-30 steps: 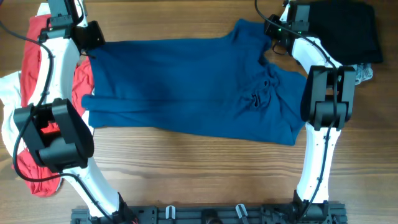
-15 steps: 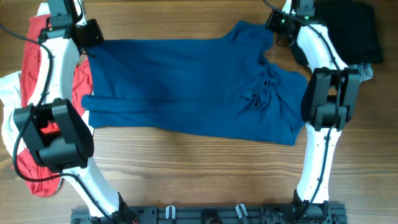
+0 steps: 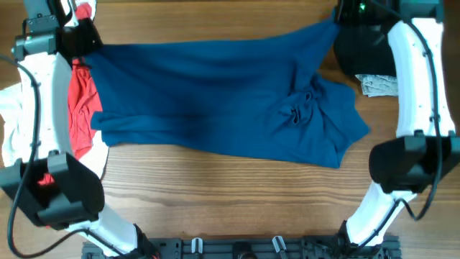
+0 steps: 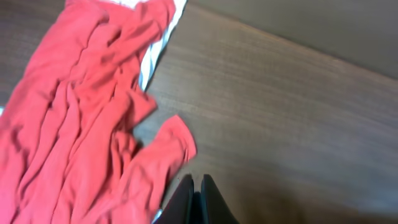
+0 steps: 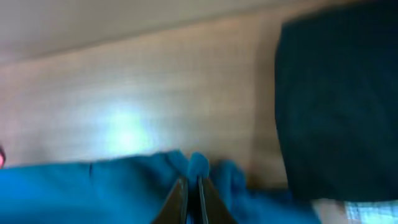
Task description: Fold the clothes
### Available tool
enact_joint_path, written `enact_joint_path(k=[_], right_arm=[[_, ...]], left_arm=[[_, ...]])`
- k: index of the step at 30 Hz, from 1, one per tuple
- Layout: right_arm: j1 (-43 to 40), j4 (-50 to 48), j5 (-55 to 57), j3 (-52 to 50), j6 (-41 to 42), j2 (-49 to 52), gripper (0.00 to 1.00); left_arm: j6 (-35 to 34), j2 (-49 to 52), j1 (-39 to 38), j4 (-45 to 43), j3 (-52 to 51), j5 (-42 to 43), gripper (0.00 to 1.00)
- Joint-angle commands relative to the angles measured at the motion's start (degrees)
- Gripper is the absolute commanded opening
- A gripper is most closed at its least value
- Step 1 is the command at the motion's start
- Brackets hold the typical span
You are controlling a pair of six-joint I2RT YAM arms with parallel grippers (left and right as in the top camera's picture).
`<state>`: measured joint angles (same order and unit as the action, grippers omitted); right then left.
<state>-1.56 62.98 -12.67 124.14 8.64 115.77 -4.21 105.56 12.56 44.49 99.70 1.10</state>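
My left gripper will next draw the taut far edge back, lower it toward the shirt's near part (image 3: 109, 126) and release it while still above the table, since that part lies back of and below the gripper.
The dark-blue T-shirt (image 3: 215, 101) is partly lifted from the wooden table, its far edge pulled taut between my two grippers. My left gripper (image 3: 90, 44) is shut on the shirt's far-left corner. In the left wrist view its fingertips (image 4: 194, 185) are pressed together over the red garment (image 4: 81, 124), and the pinched cloth hardly shows. My right gripper (image 3: 338, 20) is shut on the far-right corner. The right wrist view shows a blue fold (image 5: 198, 163) poking up between that gripper's (image 5: 193, 183) fingers. A bunched wrinkle (image 3: 300, 109) sits on the shirt's right half.
The red garment (image 3: 83, 108) and a white one (image 3: 11, 129) lie at the left edge, partly under the left arm. A black garment (image 3: 359, 54) and a small grey-white cloth (image 3: 377, 85) lie at the far right. The arm bases stand along the front edge.
The right gripper closed on the shirt's far-right corner. Both arms then lifted the far edge up, drawing it taut.
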Motion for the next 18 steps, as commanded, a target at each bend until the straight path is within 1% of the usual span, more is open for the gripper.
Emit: enact_joint_path(k=[1, 3, 6, 9, 11, 14, 18], right_arm=[[-0.4, 9.8, -0.3, 0.8, -1.2, -1.7, 0.04], [-0.4, 16.3, -0.2, 0.6, -1.2, -1.7, 0.04], [-0.4, 23.4, -0.2, 0.6, -0.4, -1.7, 0.04], [-0.4, 28.0, 3.1, -0.5, 3.4, -1.7, 0.04], [-0.4, 29.2, 5.2, -2.6, 4.4, -1.7, 0.04], [-0.4, 28.7, 5.4, -8.0, 4.9, -1.7, 0.04], [-0.3, 24.8, 5.4, -17.3, 5.1, -1.7, 0.04]], left_arm=[[-0.7, -0.9, 0.6, 6.1, 0.0, -1.5, 0.04], [-0.7, -0.9, 0.6, 10.0, 0.0, -2.7, 0.04], [-0.7, -0.9, 1.0, 15.1, 0.0, -3.2, 0.04], [-1.1, -0.9, 2.1, 20.1, 0.0, -3.1, 0.04], [-2.7, -0.9, 2.6, 22.7, -0.1, -3.1, 0.04], [-2.7, -0.9, 2.7, 24.6, -1.3, -3.1, 0.04], [-2.7, -0.8, 2.7, 25.8, -6.5, -3.1, 0.04]])
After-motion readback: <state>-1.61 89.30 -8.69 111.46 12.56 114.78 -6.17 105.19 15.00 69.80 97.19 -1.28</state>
